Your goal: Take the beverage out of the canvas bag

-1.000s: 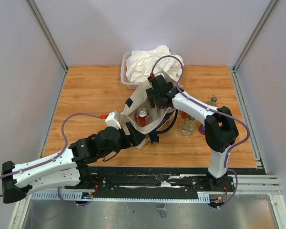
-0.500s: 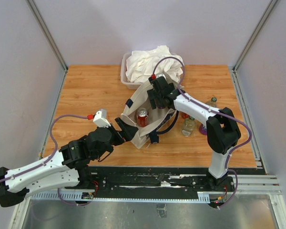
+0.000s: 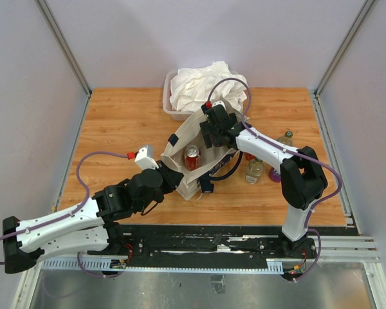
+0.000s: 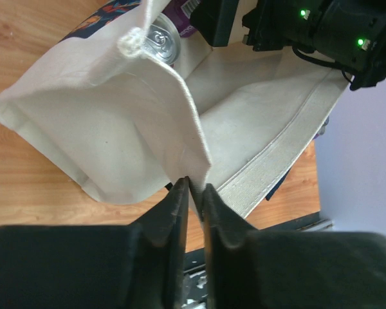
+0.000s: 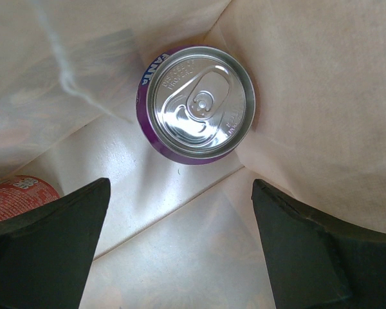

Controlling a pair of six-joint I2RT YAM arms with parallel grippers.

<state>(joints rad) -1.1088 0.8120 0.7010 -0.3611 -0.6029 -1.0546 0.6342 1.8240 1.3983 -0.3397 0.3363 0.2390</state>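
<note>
My right gripper is open and the purple can stands outward of it, beyond its fingers. It will next move outward until its fingers are on both sides of the purple can's top (image 5: 201,103), then close.
The cream canvas bag (image 3: 188,130) stands open at the table's middle, navy straps hanging at its front. A red can (image 3: 192,157) stands inside it. My left gripper (image 3: 178,177) is shut on the bag's near rim; in the left wrist view it (image 4: 194,187) pinches the cream cloth (image 4: 116,129), with a can top (image 4: 159,42) showing beyond. My right gripper (image 3: 213,133) is open inside the bag's mouth. In the right wrist view it (image 5: 180,212) hangs above a purple can (image 5: 199,103), jaws wide apart; the red can (image 5: 19,196) shows at the left edge.
A clear tub of white cloth (image 3: 202,87) stands behind the bag. Two small bottles (image 3: 255,168) (image 3: 284,138) and a purple item (image 3: 275,174) stand right of the bag, by the right arm. Frame posts line the table's sides.
</note>
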